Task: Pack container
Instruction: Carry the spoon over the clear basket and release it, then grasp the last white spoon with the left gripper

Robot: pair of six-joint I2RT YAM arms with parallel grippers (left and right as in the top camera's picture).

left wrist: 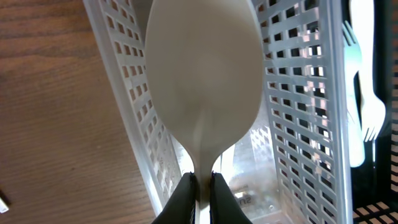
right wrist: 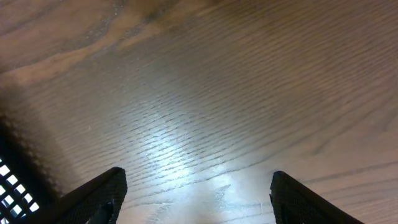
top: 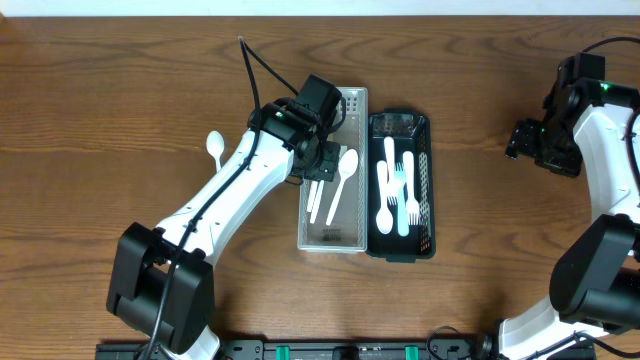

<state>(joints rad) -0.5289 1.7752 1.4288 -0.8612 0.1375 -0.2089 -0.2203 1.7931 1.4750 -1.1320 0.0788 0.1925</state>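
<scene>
The spoon in my left gripper still hangs above the clear basket's bottom, so it should go down and slightly to the right in the overhead view next, toward that bottom.
My left gripper is shut on the neck of a white plastic spoon, holding it over the clear slotted basket. In the overhead view the spoon's handle sticks out below the gripper and its bowl is hidden. Two more white spoons lie in that basket. The black basket beside it holds several white and pale blue utensils. One more white spoon lies on the table to the left. My right gripper is open and empty over bare wood.
The two baskets stand side by side at the table's middle. The clear basket's slotted wall and a fork in the black basket show in the left wrist view. A corner of the black basket shows in the right wrist view.
</scene>
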